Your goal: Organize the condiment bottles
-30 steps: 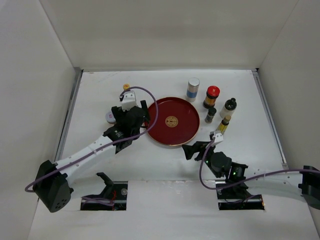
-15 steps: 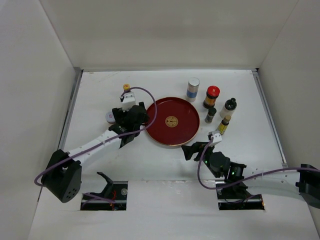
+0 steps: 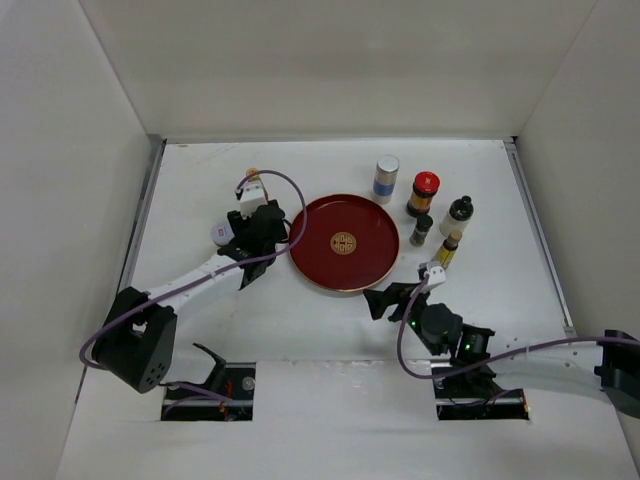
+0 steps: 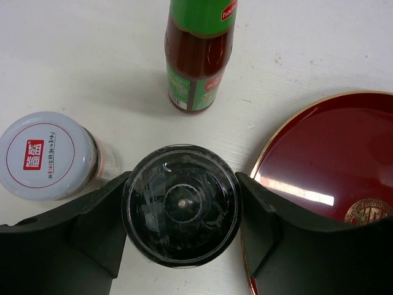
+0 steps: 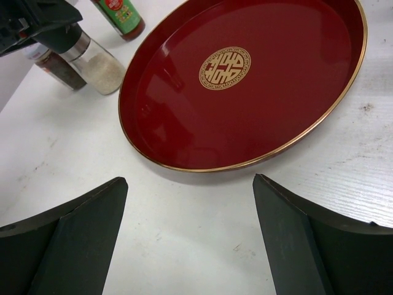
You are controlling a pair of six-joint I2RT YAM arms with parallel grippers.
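My left gripper is holding the black-capped bottle and will rise, move right in the top view and lower it to release onto the far part of the red tray point(image 3: 318, 255), since the tray is empty.
My left gripper point(image 4: 181, 209) is shut on a black-capped bottle point(image 4: 181, 206); both fingers press the sides of its cap, left of the red tray point(image 3: 318, 255). A white-lidded jar point(image 4: 46, 153) stands just left of it. A green-labelled sauce bottle point(image 4: 199, 55) stands behind it. Seen from above, the left gripper point(image 3: 255, 232) hides the held bottle. Several more bottles stand right of the tray: silver-capped point(image 3: 386, 178), red-capped point(image 3: 423, 193), small black point(image 3: 421, 229), white with a black cap point(image 3: 457, 215) and yellow point(image 3: 448, 250). My right gripper point(image 5: 187, 215) is open over bare table near the tray's front rim.
The round red tray point(image 5: 245, 123) with a gold emblem holds nothing. White walls close in the table on three sides. Bare table lies between the tray and the arm bases.
The left gripper has shifted slightly back and left, and its jaws have closed in on the black-capped bottle. The right arm has barely moved.
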